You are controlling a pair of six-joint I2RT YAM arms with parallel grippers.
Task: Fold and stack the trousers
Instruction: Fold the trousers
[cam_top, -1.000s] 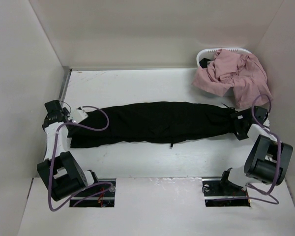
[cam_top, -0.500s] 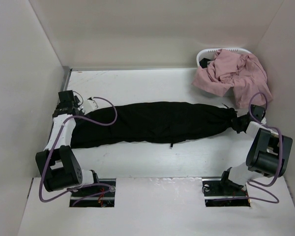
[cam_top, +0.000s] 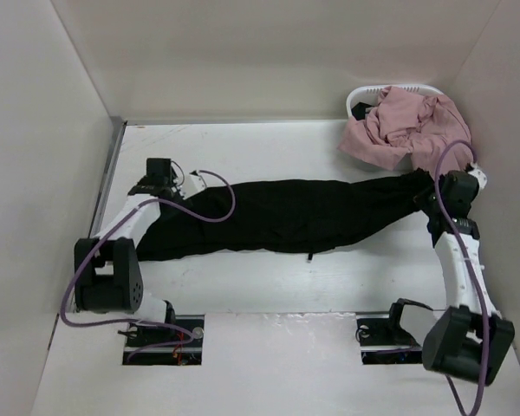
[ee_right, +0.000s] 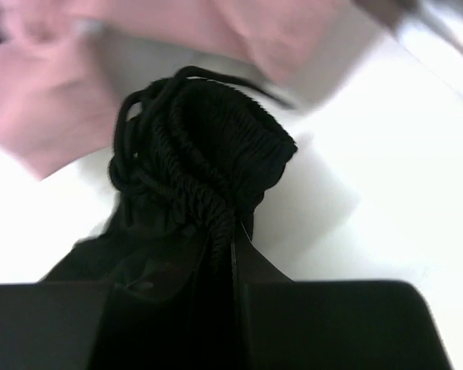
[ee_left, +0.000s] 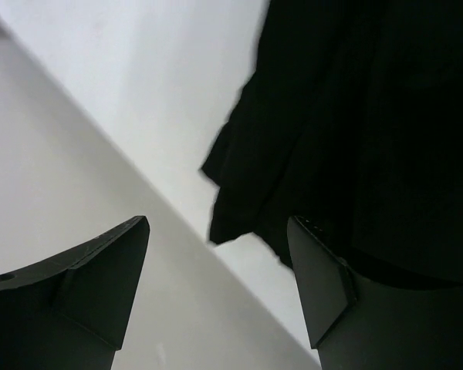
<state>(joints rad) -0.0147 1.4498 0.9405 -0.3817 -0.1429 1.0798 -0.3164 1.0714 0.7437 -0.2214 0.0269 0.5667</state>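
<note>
Next, as the trousers are still stretched out to their full length, my right gripper moves to its left in the top view, over their middle [cam_top: 276, 217], and releases the waistband to fold them shorter.
Black trousers [cam_top: 286, 212] lie stretched left to right across the white table. My right gripper [cam_top: 427, 192] is shut on their bunched right end. In the right wrist view the gathered waistband and its cord [ee_right: 201, 154] stick out of the shut gripper [ee_right: 228, 239], lifted off the table. My left gripper [cam_top: 184, 184] hovers at the trousers' left end with its jaws open. In the left wrist view the open gripper [ee_left: 216, 258] frames bare table. The black cloth [ee_left: 355, 116] lies beyond, behind the right finger [ee_left: 324, 285], and is not pinched.
A heap of pink clothing [cam_top: 407, 134] spills over a white basket [cam_top: 368, 92] at the back right, close to my right gripper. White walls enclose the table on the left, back and right. A metal strip [cam_top: 113, 156] runs along the left edge.
My right gripper has shut on the trousers' right end and carried it up and back toward the pink heap. My left arm swung from the left edge rightward over the trousers' left end.
</note>
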